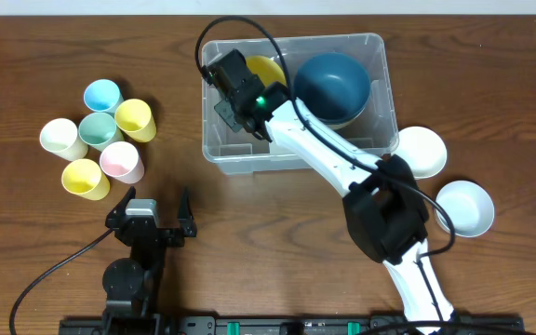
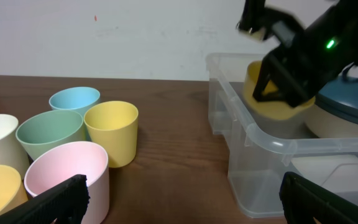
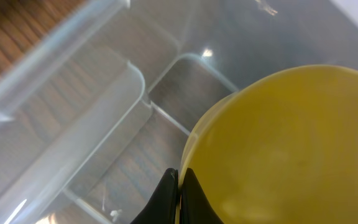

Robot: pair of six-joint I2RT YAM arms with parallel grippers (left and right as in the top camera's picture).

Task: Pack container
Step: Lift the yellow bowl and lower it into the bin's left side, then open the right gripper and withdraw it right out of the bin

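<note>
My right gripper should go down to put the yellow bowl [image 3: 291,143] on the bare bottom of the container and let go of the yellow bowl's rim, because the yellow bowl is still hanging above that bottom.
The clear plastic container [image 1: 249,158] stands at the table's middle back; it also shows in the left wrist view [image 2: 272,162] and the right wrist view [image 3: 73,93]. Inside it lies a dark blue bowl [image 1: 331,86]. My right gripper [image 1: 235,88] is over the container's left half, shut on the rim of a yellow bowl [image 3: 291,143], which also shows in the overhead view [image 1: 268,70] and the left wrist view [image 2: 272,102]. My left gripper [image 1: 152,219] is open and empty near the table's front, apart from everything.
Several pastel cups [image 1: 100,135] stand in a cluster at the left, with the pink cup [image 2: 67,174] nearest my left gripper. Two white bowls [image 1: 422,149] [image 1: 466,207] sit right of the container.
</note>
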